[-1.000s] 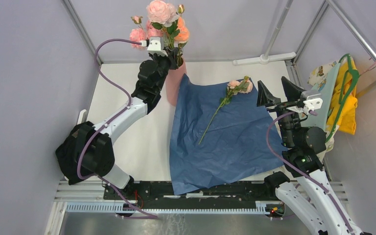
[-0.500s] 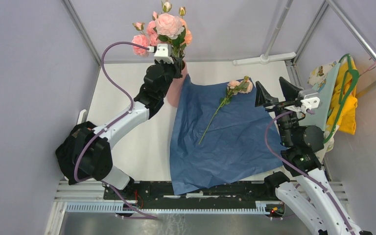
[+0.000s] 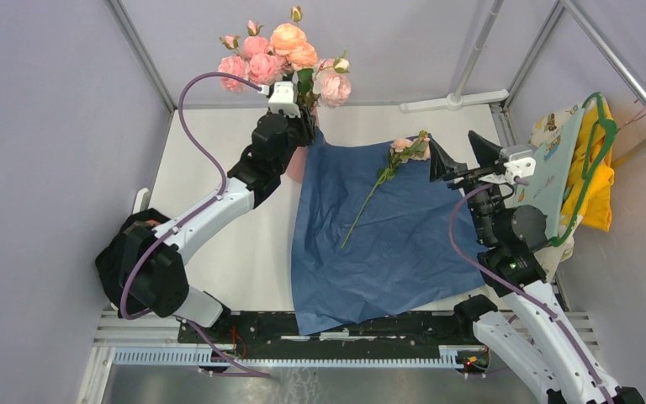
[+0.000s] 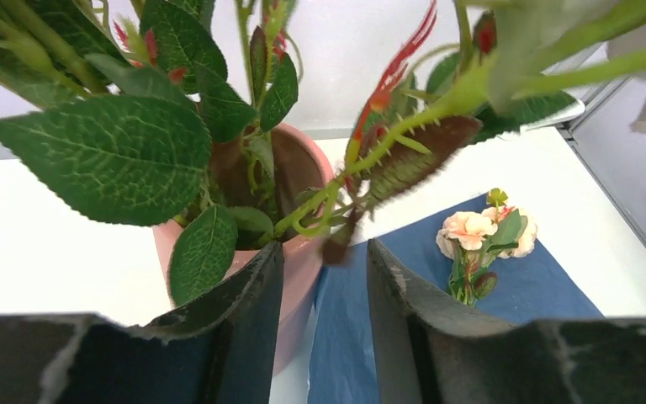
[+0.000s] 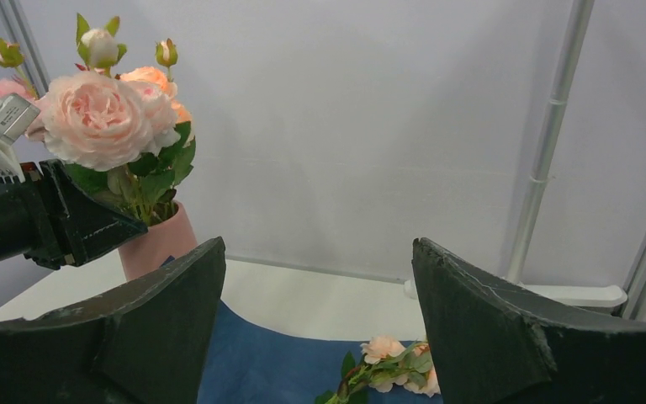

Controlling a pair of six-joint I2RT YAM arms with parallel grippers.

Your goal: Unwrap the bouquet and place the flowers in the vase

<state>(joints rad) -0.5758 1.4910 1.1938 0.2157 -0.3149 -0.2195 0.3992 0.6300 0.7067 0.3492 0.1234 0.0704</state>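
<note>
One rose is still on the paper, so my right gripper lowers left in the top view next, tilting its fingers down onto the rose's leafy stem [image 3: 388, 169] [image 5: 351, 381].
The flowers [image 3: 286, 52], pink and peach roses, stand bunched in the salmon-pink vase [image 3: 297, 165] at the back of the table. My left gripper [image 3: 306, 123] hangs right at the vase's mouth [image 4: 303, 168], its fingers [image 4: 248, 320] parted with nothing between them and the green stems [image 4: 328, 202] just ahead. One rose [image 3: 410, 148] lies on the spread blue paper [image 3: 387, 244], stem pointing toward the front. My right gripper [image 3: 458, 156] hovers wide open just right of that rose [image 5: 387, 349], empty, facing the back wall.
Yellow cloth on a green hanger [image 3: 597, 168] hangs at the right wall. A white pole foot [image 3: 454, 101] lies at the back. Metal frame poles [image 5: 547, 143] and grey walls close the space in. Bare white table [image 3: 210, 168] lies left of the paper.
My left gripper moved down at the vase and opened. The bunch sank into the vase and its blooms spread. My right gripper drifted slightly left toward the lone rose.
</note>
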